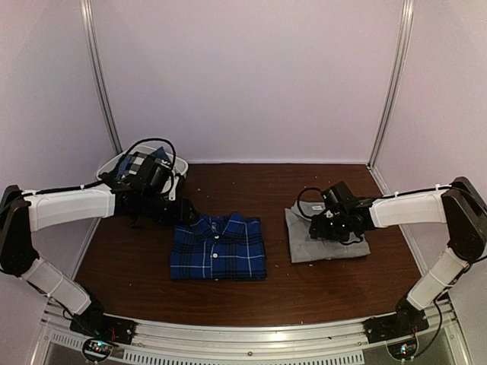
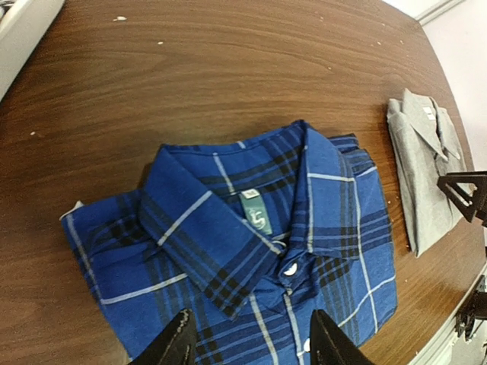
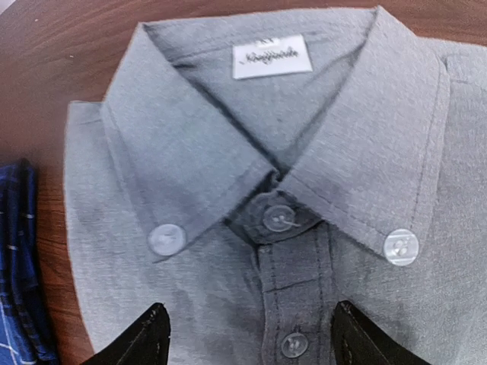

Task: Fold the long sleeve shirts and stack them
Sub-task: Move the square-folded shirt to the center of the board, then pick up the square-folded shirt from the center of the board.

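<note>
The right gripper moves off the grey shirt next, to close on the blue shirt's nearest side edge, where empty wood leaves room for fingers.
A royal-blue plaid shirt lies folded, collar up, in the middle of the table. To its right lies a plain grey shirt, also folded with its collar buttoned. My left gripper hangs open over the blue shirt's placket just below the collar. Its fingers hold nothing. My right gripper stands open over the grey shirt's front, one finger on each side of the button strip. Black-and-white check cloth shows in the basket, partly hidden by my left wrist.
A white plastic basket stands at the back left corner, close behind my left arm. Pale walls with metal posts enclose the brown wooden table. The blue shirt's edge shows at the left of the right wrist view.
</note>
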Robot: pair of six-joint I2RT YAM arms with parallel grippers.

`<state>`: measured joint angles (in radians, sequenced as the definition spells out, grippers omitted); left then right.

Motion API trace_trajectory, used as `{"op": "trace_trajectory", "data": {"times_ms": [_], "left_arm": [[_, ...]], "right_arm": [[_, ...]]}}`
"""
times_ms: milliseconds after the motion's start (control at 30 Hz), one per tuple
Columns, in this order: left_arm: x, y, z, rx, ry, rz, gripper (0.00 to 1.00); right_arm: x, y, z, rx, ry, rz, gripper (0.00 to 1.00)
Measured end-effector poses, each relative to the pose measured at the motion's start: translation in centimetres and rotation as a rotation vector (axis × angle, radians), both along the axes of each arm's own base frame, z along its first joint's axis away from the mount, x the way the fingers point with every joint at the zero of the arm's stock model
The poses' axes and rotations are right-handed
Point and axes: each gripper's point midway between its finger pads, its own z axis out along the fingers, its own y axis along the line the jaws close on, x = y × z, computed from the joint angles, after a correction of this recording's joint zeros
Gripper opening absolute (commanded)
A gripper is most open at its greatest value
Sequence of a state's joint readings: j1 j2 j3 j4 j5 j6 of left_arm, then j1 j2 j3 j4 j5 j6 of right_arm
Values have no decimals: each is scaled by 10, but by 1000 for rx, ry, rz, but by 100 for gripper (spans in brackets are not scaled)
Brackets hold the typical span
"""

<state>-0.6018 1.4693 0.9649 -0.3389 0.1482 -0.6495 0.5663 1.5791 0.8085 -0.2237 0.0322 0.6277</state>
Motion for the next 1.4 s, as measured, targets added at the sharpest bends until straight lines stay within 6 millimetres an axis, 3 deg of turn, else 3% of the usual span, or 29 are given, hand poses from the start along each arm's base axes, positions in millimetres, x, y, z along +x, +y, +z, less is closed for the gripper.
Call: {"op": "trace_trajectory", "data": {"times_ms": [167, 300, 400, 600, 733, 1067, 1400], "left_arm": [[-8, 35, -5, 48, -1, 93, 53], [-17, 61, -17, 75, 22, 155, 54], [-25, 74, -32, 87, 56, 178, 56], [-39, 82, -56, 70, 128, 177, 57], [-41, 78, -66, 52, 155, 159, 57], [-50, 78, -103, 54, 243, 152, 55], [-40, 66, -104, -5, 219, 142, 51]], "right_arm": [[8, 24, 31, 23, -38, 62, 76], [12, 61, 61, 85, -94, 144, 76], [6, 92, 68, 124, -100, 220, 76], [-8, 148, 48, 152, -48, 349, 76], [-17, 172, 30, 158, -12, 402, 76], [-26, 187, 2, 183, 47, 425, 70], [-29, 196, -10, 213, 64, 426, 58]]}}
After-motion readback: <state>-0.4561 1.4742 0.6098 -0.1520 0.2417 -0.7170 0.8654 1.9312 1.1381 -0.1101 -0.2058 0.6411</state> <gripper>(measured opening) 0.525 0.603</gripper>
